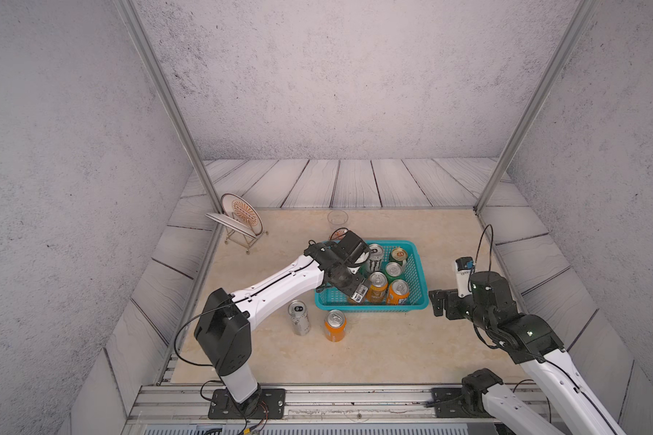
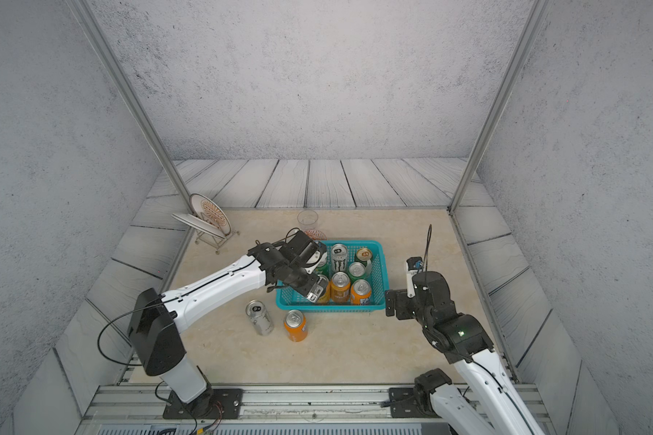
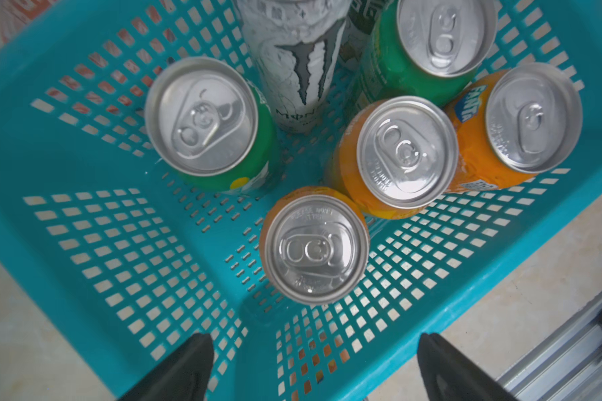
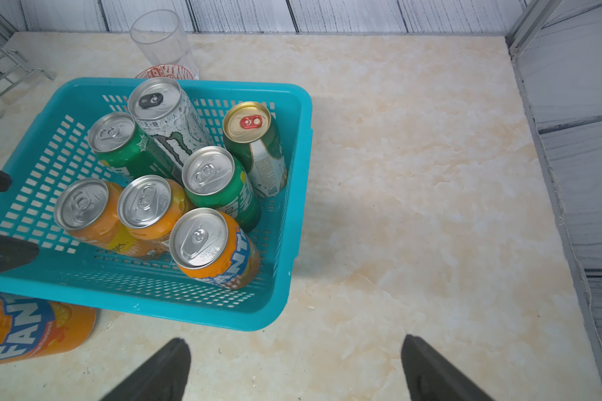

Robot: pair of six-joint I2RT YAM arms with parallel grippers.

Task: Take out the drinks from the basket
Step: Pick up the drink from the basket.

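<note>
I will next lower my left gripper with its fingers open, one on each side of the endmost orange can (image 2: 325, 295) (image 3: 315, 249) below it in the basket, because the basket's bare bottom leaves room next to that can.
The teal basket (image 1: 370, 306) (image 2: 328, 307) stands mid-table and holds several upright drinks: three orange cans, three green ones, one of them gold-topped (image 4: 249, 122), and a taller silver-white can (image 3: 303, 69). Outside it, by its near side, stand a silver-white can (image 1: 299, 317) and an orange can (image 1: 335, 325). My left gripper (image 3: 315, 340) hangs open above the basket's near-left corner, its jaws apart on either side of an orange can (image 3: 314, 248) below, touching nothing. Right of the basket, my right gripper (image 1: 440, 304) (image 4: 296, 340) is open over bare table.
Behind the basket are a clear glass cup (image 1: 337, 218) and a flat, red-patterned coaster (image 1: 338, 234). At the back left a wire rack holds patterned plates (image 1: 242, 214). Metal frame posts rise at the back corners, and an aluminium rail (image 1: 317, 399) runs along the front.
</note>
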